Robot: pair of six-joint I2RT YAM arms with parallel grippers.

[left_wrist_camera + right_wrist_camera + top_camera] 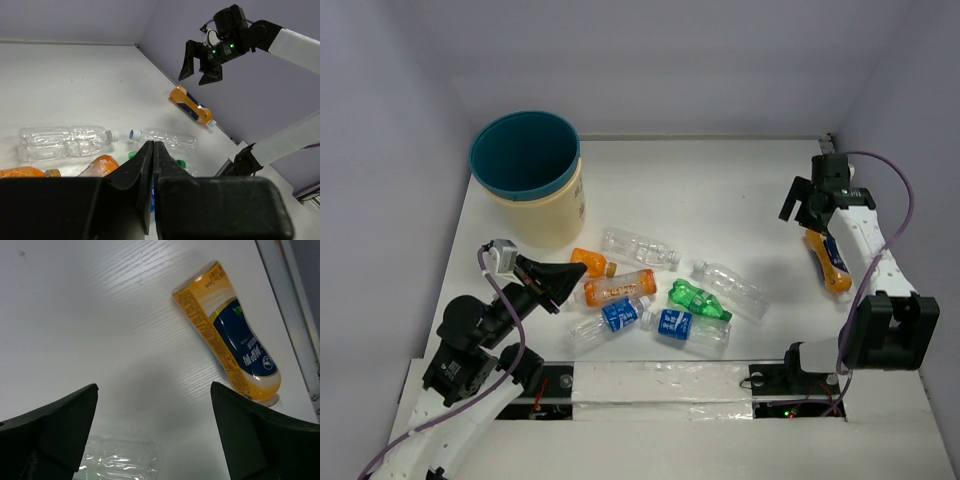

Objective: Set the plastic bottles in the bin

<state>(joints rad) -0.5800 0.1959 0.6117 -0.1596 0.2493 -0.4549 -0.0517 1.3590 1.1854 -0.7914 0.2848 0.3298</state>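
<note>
I should move my right gripper over and down around the bottle's base end point(814, 242) point(206, 296), because the orange bottle is below it and to its right in the wrist view.
Several plastic bottles lie in a loose cluster mid-table: two clear ones point(640, 247) point(730, 290), an orange one point(618, 288), a green one point(698, 300) and two with blue labels point(620, 315) point(680, 325). The bin point(545, 215), teal inside with a cream wall, stands upright at the back left. My left gripper point(555, 297) hovers at the cluster's left edge, shut and holding nothing point(153, 145). My right gripper point(808, 215) is open above the table at the right; an orange bottle with a dark blue label point(230, 335) lies just to its right, apart from the fingers.
A small orange bottle point(592, 263) lies between the bin and the cluster. The side wall point(910, 120) runs close behind the right-hand orange bottle point(828, 262). A clear bottle's end point(117, 460) shows below the right gripper. A taped strip point(660, 385) runs along the near edge.
</note>
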